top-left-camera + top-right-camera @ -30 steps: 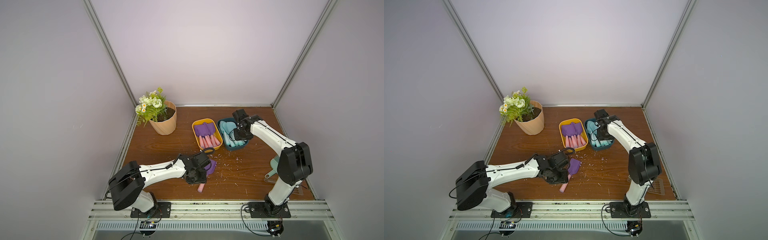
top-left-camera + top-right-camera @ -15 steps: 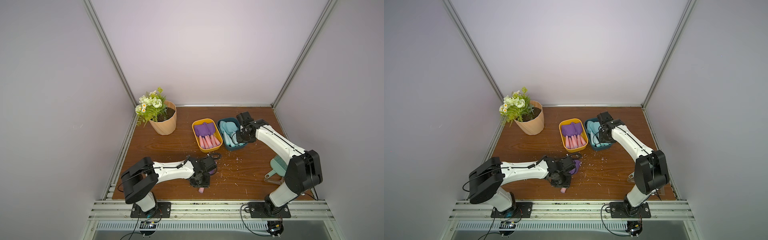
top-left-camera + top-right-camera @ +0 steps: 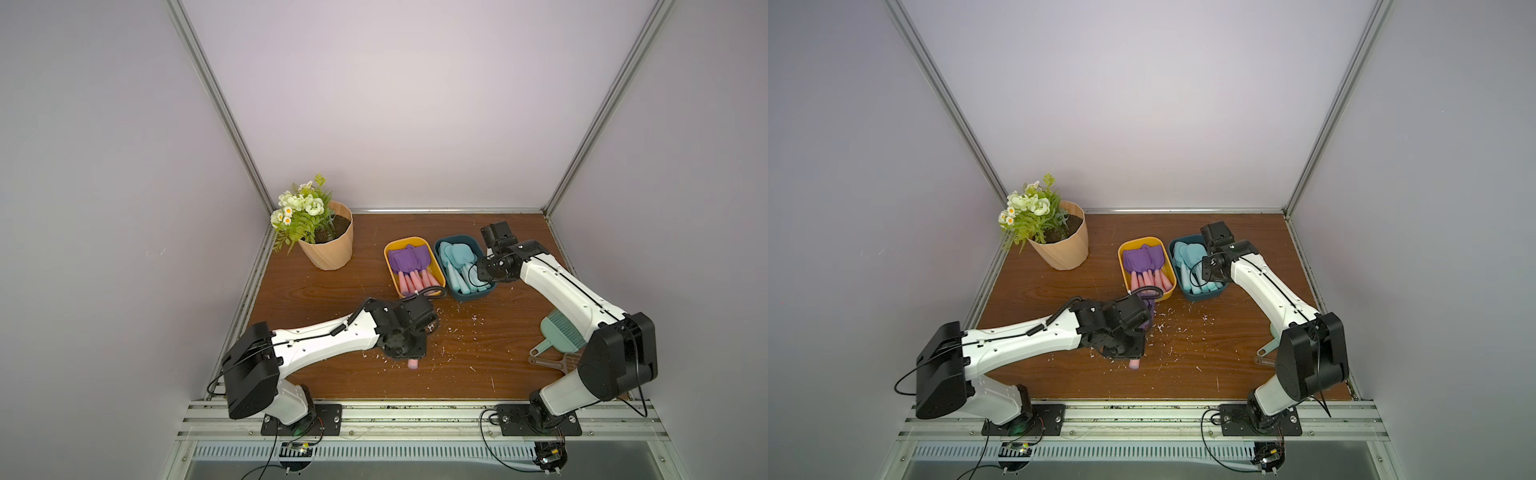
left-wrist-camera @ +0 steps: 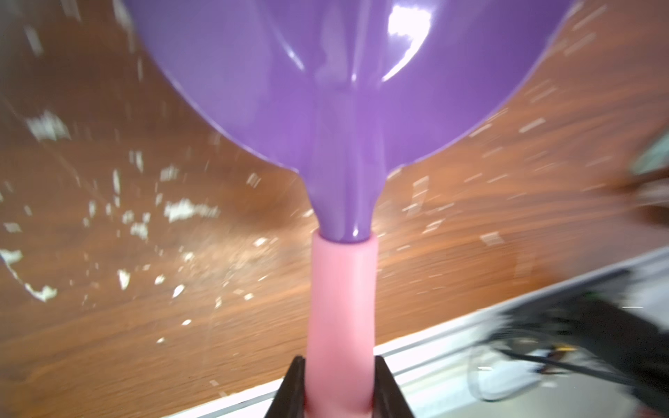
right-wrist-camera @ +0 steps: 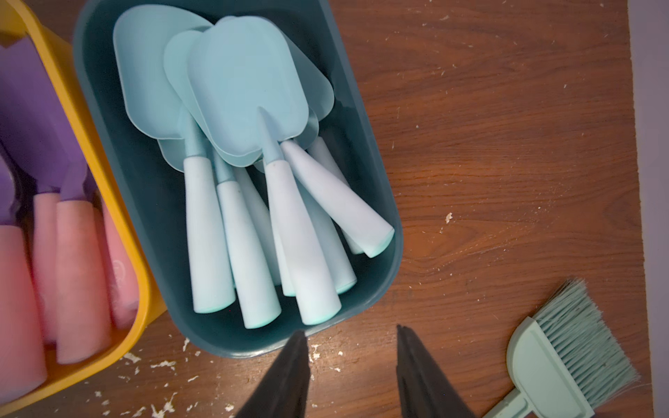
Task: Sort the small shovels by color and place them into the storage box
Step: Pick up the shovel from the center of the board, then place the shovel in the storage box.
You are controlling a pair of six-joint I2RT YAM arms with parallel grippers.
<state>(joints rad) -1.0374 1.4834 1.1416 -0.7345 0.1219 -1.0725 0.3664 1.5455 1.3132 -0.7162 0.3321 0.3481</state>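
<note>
The yellow storage box [image 3: 390, 253] with its purple shovels is outward, so my left gripper should next carry the matching purple-bladed shovel outward over the box and let go of the handle.
My left gripper [image 4: 339, 362] is shut on the pink handle of a purple-bladed small shovel [image 4: 344, 108]. From above, only the handle's end [image 3: 412, 364] shows below the wrist, at the table's front middle. A yellow storage box [image 3: 390, 253] holds several purple shovels [image 3: 409, 259]. Beside it, a teal storage box [image 5: 378, 163] holds several aqua shovels [image 5: 246, 90]. My right gripper [image 5: 351, 336] is open and empty, above the table just off the teal box's near corner.
A flower pot [image 3: 328, 245] stands at the back left. A green brush [image 5: 564, 354] and a brown scoop [image 3: 552, 363] lie by the right arm's base. White scraps [image 3: 473, 320] litter the wooden table [image 3: 316, 291]. A metal rail runs along the front edge.
My left gripper has shut on the pink handle of the purple shovel that lay on the table. The right arm has drawn back from over the teal box towards its near corner.
</note>
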